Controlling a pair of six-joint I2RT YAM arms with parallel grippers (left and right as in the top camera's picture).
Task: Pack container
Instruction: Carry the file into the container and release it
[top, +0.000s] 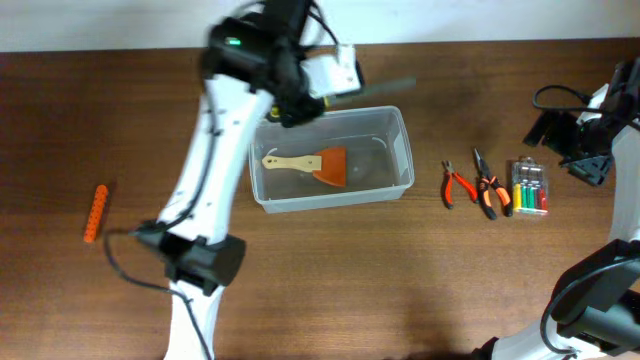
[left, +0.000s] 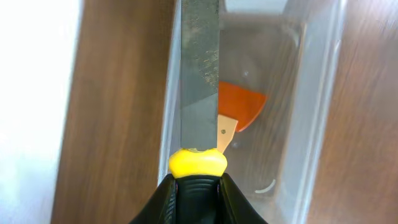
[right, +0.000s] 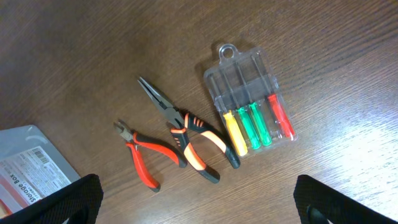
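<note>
The file (top: 385, 87) is the next thing for the robot's left gripper to lower into the container (top: 405, 150), between the scraper and the container's far side, since that part of the container's bottom is empty.
The clear plastic container (top: 405, 150) stands mid-table and holds a scraper with a wooden handle and orange blade (top: 320, 163). My left gripper (top: 300, 95) is shut on the yellow-and-black handle of a flat grey file (top: 385, 87), held above the container's back left corner. In the left wrist view the gripper (left: 198, 186) points the file (left: 199, 81) along the container's wall (left: 311, 124), with the scraper (left: 245, 102) below. My right gripper (top: 585, 150) is open and empty at the far right, and in the right wrist view (right: 199, 199) it hovers above the pliers.
Red cutters (right: 140, 158), orange-and-black long-nose pliers (right: 186, 134) and a small clear case of coloured bits (right: 252, 102) lie right of the container. An orange ridged piece (top: 95, 212) lies at the far left. The container's labelled corner (right: 31, 168) shows in the right wrist view.
</note>
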